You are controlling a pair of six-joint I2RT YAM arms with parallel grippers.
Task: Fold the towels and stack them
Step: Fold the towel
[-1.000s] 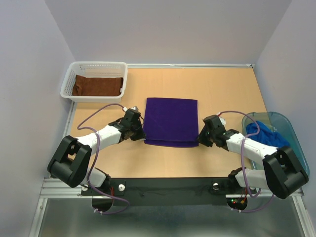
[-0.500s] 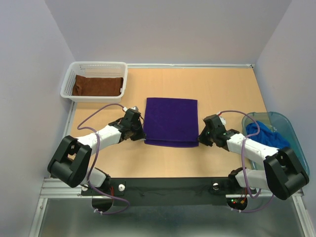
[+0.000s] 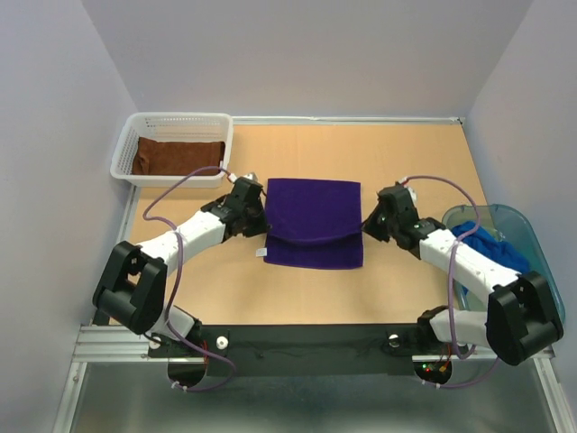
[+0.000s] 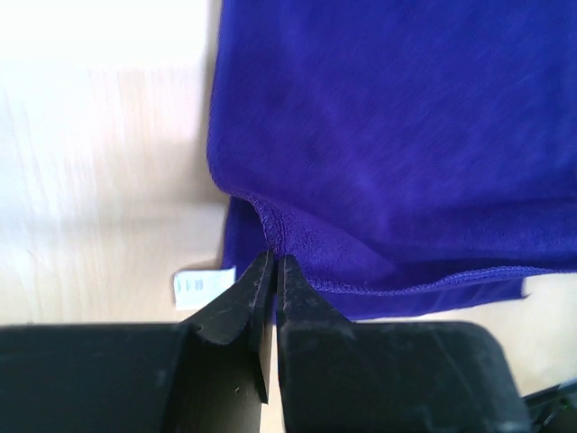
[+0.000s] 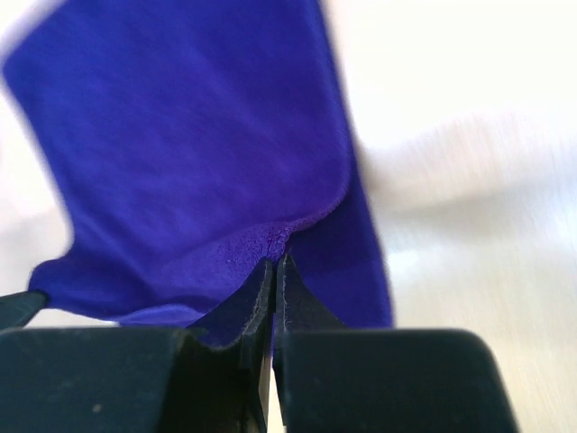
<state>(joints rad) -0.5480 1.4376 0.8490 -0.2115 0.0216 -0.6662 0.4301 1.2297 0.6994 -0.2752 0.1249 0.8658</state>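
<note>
I will next pull the purple towel's corner in my right gripper back and down over the lower layer's near corner (image 3: 360,264) (image 5: 380,314) and let go of it, because that part of the lower layer is still uncovered.
The dark purple towel (image 3: 313,221) lies in the middle of the table, its near layer lifted at both corners. My left gripper (image 3: 261,215) is shut on its left near corner (image 4: 275,236), a small white label (image 4: 203,287) beside it. My right gripper (image 3: 366,221) is shut on its right near corner (image 5: 270,242). The rust-brown towel (image 3: 177,157) lies folded in the white basket (image 3: 128,144) at the back left. The bright blue towel (image 3: 491,248) is bunched in the clear bin (image 3: 541,271) at the right.
The white basket stands against the back left wall. The clear bin sits at the right edge beside my right arm. Purple cables loop over both arms. Bare wood table (image 3: 406,162) lies behind the purple towel.
Both grippers have moved away from me and upward, carrying the purple towel's near corners over the lower layer; the near edge now sags in a curve between them.
</note>
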